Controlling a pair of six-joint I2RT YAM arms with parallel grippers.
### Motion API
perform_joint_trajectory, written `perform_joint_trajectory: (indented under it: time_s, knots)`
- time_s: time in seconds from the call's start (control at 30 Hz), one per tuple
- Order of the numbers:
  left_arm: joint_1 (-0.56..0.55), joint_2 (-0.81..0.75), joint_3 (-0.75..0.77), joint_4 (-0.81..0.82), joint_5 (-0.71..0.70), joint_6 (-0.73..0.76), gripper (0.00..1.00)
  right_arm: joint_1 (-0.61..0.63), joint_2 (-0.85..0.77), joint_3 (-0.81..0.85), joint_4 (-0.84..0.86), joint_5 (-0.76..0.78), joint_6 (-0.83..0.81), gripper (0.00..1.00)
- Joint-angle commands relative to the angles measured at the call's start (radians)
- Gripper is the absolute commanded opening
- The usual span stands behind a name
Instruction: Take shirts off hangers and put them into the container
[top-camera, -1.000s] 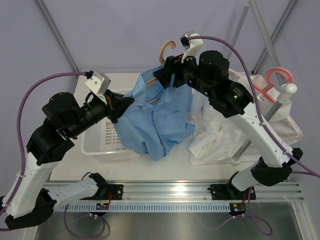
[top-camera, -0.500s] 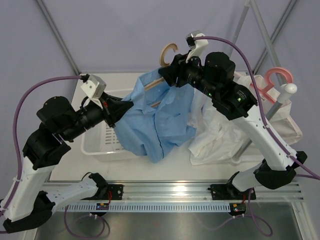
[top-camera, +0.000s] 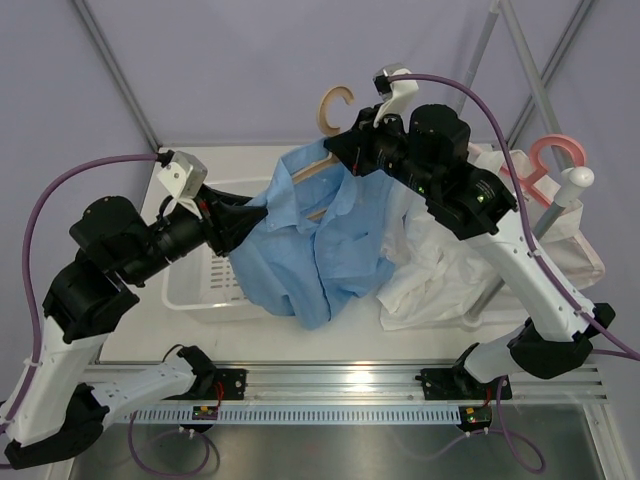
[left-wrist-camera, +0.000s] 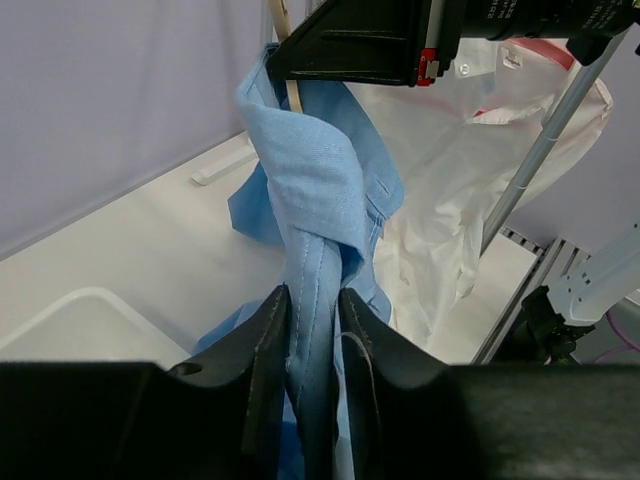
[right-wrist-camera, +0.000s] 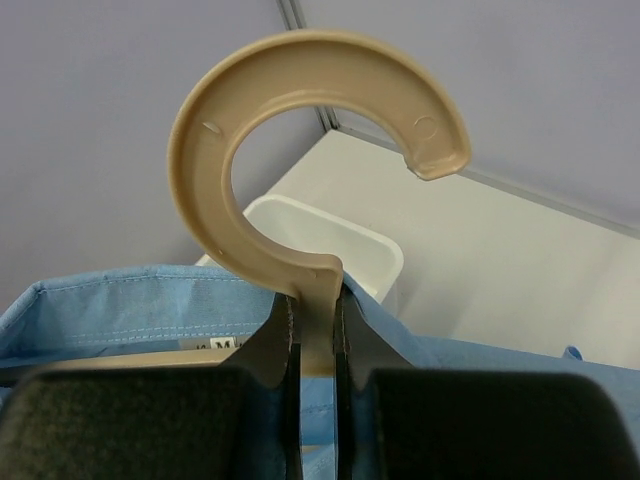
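The right gripper moves to the right in the top view next, toward the white pole, and will keep hold of the hanger's neck, with the tan hanger (top-camera: 335, 108) still inside the blue shirt.
The light blue shirt (top-camera: 320, 240) hangs from the tan hanger (top-camera: 335, 108) above the table's middle. My right gripper (top-camera: 338, 148) is shut on the hanger's neck just below the hook (right-wrist-camera: 230, 130), fingers (right-wrist-camera: 283, 330) pressed to both sides. From the left, my left gripper (top-camera: 255, 212) grips a bunched fold of the blue shirt (left-wrist-camera: 320, 190), which fills the gap between its fingertips (left-wrist-camera: 270, 320). The white shirt (top-camera: 440, 270) lies crumpled at the right, still on the pink hanger (top-camera: 550, 160). Behind the blue shirt, at the left, stands the white container (top-camera: 200, 285).
A white pole with a round knob (top-camera: 575, 180) stands at the right by the pink hanger, and its metal rod (left-wrist-camera: 540, 150) crosses the left wrist view. Grey frame bars rise at the back corners. The arms' rail runs along the near edge.
My right gripper has closed on the tan hanger's neck. The left arm has drawn slightly left, pulling the blue shirt's edge taut.
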Motion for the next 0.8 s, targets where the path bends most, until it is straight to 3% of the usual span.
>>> perform_joint_trajectory:
  time_s: [0.0, 0.17, 0.27, 0.43, 0.47, 0.5, 0.6, 0.77]
  knots:
    - [-0.001, -0.025, -0.018, 0.013, -0.029, -0.003, 0.32, -0.01, -0.009, 0.105, -0.041, 0.067, -0.034, 0.0]
    - [-0.001, -0.058, -0.076, -0.038, -0.072, 0.002, 0.45, -0.01, -0.003, 0.179, -0.107, 0.142, -0.081, 0.0]
    - [0.0, -0.066, -0.11, -0.044, -0.069, -0.004, 0.44, -0.01, 0.0, 0.216, -0.124, 0.169, -0.092, 0.0]
    - [-0.001, -0.057, -0.116, -0.075, -0.103, -0.013, 0.27, -0.009, 0.014, 0.268, -0.182, 0.298, -0.112, 0.0]
    - [-0.001, -0.06, -0.117, -0.078, -0.117, -0.013, 0.19, -0.01, 0.012, 0.265, -0.191, 0.327, -0.116, 0.0]
    - [0.0, -0.063, -0.117, -0.08, -0.133, -0.013, 0.0, -0.009, 0.009, 0.256, -0.196, 0.379, -0.118, 0.0]
    - [-0.001, -0.071, -0.117, -0.083, -0.255, -0.029, 0.0, -0.01, -0.017, 0.207, -0.187, 0.473, -0.101, 0.0]
    - [-0.001, -0.146, -0.171, 0.0, -0.593, -0.105, 0.0, -0.013, -0.025, 0.173, -0.213, 0.636, -0.037, 0.0]
